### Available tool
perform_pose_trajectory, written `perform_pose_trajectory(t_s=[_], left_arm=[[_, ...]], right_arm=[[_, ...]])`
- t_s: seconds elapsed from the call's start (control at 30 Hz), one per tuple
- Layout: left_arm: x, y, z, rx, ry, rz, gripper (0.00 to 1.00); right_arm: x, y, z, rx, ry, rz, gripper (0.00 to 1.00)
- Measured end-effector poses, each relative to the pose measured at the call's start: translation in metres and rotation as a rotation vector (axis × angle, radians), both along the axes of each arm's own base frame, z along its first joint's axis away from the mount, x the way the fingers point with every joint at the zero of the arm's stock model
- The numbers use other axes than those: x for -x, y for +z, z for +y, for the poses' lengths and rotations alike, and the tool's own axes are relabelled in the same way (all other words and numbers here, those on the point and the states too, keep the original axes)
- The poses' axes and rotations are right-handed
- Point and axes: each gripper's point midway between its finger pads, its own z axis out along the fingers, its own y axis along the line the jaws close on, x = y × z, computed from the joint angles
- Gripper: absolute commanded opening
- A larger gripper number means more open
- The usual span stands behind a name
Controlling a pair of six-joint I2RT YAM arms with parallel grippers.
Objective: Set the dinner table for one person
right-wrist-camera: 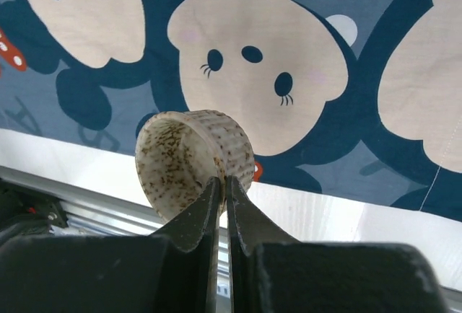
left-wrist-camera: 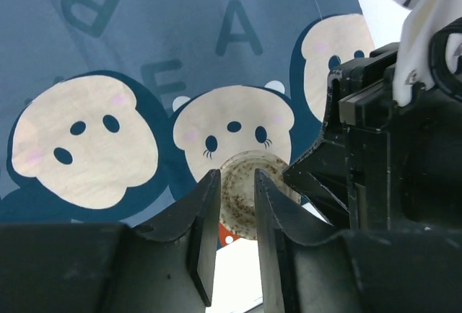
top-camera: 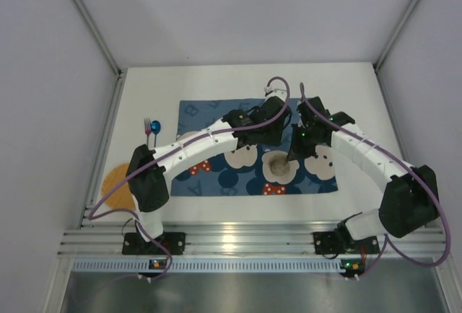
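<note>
My right gripper carries the cup outward next, then lowers the cup onto the placemat near its corner.
A small cream cup with brown speckles (top-camera: 278, 166) is over the front part of the dark-blue mouse placemat (top-camera: 209, 111), which lies on the white dinner table (top-camera: 346, 97). My right gripper (right-wrist-camera: 223, 190) is shut on the cup's (right-wrist-camera: 191, 158) near rim and holds it tilted, its mouth turned toward the camera. In the top view the right gripper (top-camera: 296, 154) is at the cup's right side. My left gripper (left-wrist-camera: 237, 212) is open and empty above the placemat (left-wrist-camera: 144, 46), just behind the cup (left-wrist-camera: 242, 190), which shows between its fingers. In the top view the left gripper (top-camera: 273, 138) is close beside the right one.
A fork (top-camera: 148, 127) and a blue spoon (top-camera: 157, 127) lie on the table left of the placemat. An orange round plate (top-camera: 118, 187) lies at the front left, partly under the left arm. The ribbed metal rail (top-camera: 238, 241) runs along the near edge. Walls close in the table.
</note>
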Motion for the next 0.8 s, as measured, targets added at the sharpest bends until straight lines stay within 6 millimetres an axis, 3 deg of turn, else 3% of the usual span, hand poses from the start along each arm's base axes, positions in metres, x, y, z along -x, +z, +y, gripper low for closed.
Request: perform_pose_trajectory(t_s=[0.13, 0.2, 0.23, 0.4, 0.53, 0.57, 0.8], left_arm=[[-0.008, 0.003, 0.002, 0.017, 0.013, -0.005, 0.35], [-0.012, 0.004, 0.006, 0.018, 0.023, -0.006, 0.43], [-0.014, 0.005, 0.008, 0.019, 0.029, -0.008, 0.52], [-0.023, 0.015, 0.03, 0.03, 0.073, -0.023, 0.66], [-0.032, 0.028, 0.065, 0.045, 0.134, -0.04, 0.72], [-0.034, 0.03, 0.079, 0.044, 0.158, -0.041, 0.79], [-0.047, 0.039, 0.183, 0.032, 0.356, -0.055, 0.81]], right_arm=[[-0.006, -0.005, -0.002, 0.032, -0.011, 0.01, 0.0], [-0.014, -0.002, -0.001, 0.042, -0.016, -0.002, 0.0], [-0.018, -0.001, -0.001, 0.046, -0.02, -0.01, 0.0], [-0.049, 0.01, -0.005, 0.052, -0.061, -0.041, 0.0], [-0.095, 0.018, -0.027, 0.054, -0.154, -0.072, 0.0], [-0.107, 0.019, -0.036, 0.058, -0.182, -0.075, 0.0], [-0.178, 0.004, -0.078, 0.095, -0.306, -0.08, 0.0]])
